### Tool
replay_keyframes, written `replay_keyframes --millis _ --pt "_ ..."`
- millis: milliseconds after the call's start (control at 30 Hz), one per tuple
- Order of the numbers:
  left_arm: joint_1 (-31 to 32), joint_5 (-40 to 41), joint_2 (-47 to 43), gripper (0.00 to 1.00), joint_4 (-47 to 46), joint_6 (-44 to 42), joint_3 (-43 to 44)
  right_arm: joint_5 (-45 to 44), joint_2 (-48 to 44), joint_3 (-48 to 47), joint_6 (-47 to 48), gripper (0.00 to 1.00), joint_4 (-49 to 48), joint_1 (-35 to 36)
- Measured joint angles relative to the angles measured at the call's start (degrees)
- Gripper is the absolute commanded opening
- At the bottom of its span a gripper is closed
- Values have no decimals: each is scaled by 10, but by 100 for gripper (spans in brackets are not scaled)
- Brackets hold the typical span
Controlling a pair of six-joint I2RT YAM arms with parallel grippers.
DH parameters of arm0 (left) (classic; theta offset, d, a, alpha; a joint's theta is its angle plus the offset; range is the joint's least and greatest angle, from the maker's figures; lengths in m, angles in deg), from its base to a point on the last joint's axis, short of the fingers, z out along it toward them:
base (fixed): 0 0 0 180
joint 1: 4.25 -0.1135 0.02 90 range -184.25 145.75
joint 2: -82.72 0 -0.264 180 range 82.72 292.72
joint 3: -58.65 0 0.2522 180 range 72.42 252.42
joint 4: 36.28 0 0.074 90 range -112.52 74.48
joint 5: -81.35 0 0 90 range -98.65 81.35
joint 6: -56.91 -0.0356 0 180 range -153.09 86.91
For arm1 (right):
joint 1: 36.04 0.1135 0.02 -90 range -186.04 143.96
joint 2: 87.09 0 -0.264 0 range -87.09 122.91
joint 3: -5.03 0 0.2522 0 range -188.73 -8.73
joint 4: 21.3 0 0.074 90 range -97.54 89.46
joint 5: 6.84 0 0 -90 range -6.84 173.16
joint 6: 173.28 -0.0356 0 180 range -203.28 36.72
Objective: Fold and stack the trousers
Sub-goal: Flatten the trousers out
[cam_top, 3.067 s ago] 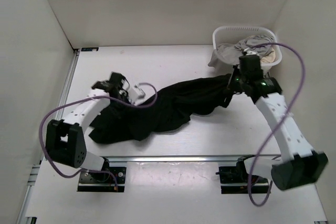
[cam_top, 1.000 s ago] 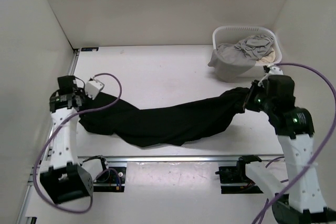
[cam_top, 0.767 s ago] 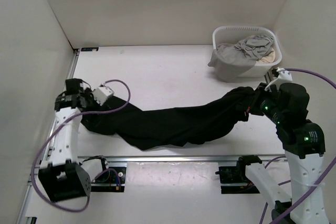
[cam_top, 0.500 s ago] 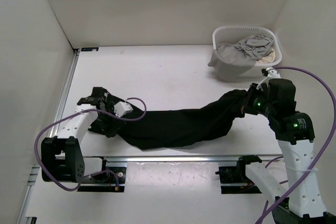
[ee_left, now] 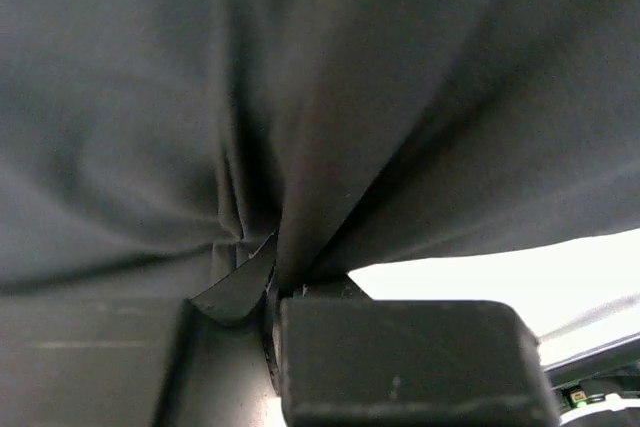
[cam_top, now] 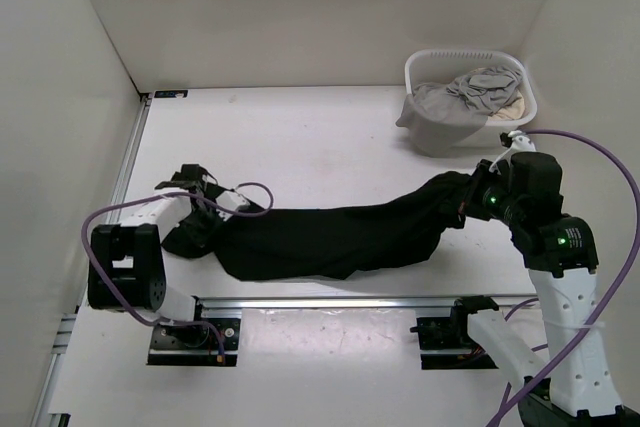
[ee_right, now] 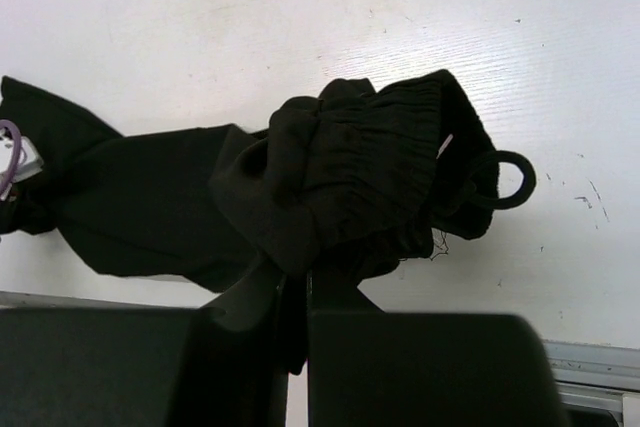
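Note:
The right gripper carries the raised waistband outward over the clear space and releases it next, since bare tabletop (cam_top: 398,157) beside the white basket lies outward of the gripper.
The black trousers (cam_top: 330,239) are stretched left to right across the near part of the table. My left gripper (cam_top: 205,209) is shut on their left end, low by the table; in the left wrist view the black cloth (ee_left: 300,97) fills the frame and is pinched between the jaws. My right gripper (cam_top: 478,197) is shut on the bunched elastic waistband (ee_right: 370,172) and holds that end raised. A drawstring loop (ee_right: 500,179) hangs beside the waistband.
A white laundry basket (cam_top: 425,62) stands at the back right with a grey garment (cam_top: 455,99) draped over its rim and a beige cloth (cam_top: 512,105) inside. White walls close in the left, back and right. A metal rail (cam_top: 330,302) runs along the near edge.
My left gripper has swung down and leftwards to the table, carrying its end of the trousers. The cloth now hangs more taut. My right gripper has risen and moved rightwards.

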Motion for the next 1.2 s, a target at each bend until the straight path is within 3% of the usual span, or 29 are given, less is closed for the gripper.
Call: replay_keyframes --millis 167,333,467,567,667,700,733,767,800,900,1067,1200 --pt "-88 22 -73 14 29 9 30 -1 2 -25 1 0 19 0" --pt "-142 15 -172 14 105 -15 228 11 15 -139 0 0 48 0" --pt "-151 -11 -155 14 143 -50 348 13 24 -179 0 0 43 0" --pt "-159 -45 -14 14 189 -64 480 23 114 -205 8 0 62 0" --pt "-161 -70 244 18 240 -57 734 38 306 -284 26 0 76 0" --pt "-159 -65 329 35 224 -54 802 42 375 -307 30 14 73 0" --pt "-156 -60 393 44 216 -56 839 44 444 -336 29 25 76 -1" --pt "-154 -51 452 59 215 -53 865 46 508 -365 24 40 80 -4" --pt "-151 -37 504 74 220 -47 881 48 581 -401 21 59 83 -7" --pt "-142 -14 601 100 236 -23 880 49 678 -462 2 76 95 -12" --pt "-141 -23 498 100 212 25 794 36 669 -480 -24 80 87 -13" --pt "-166 -57 386 100 191 48 724 33 538 -342 -43 76 37 -10"
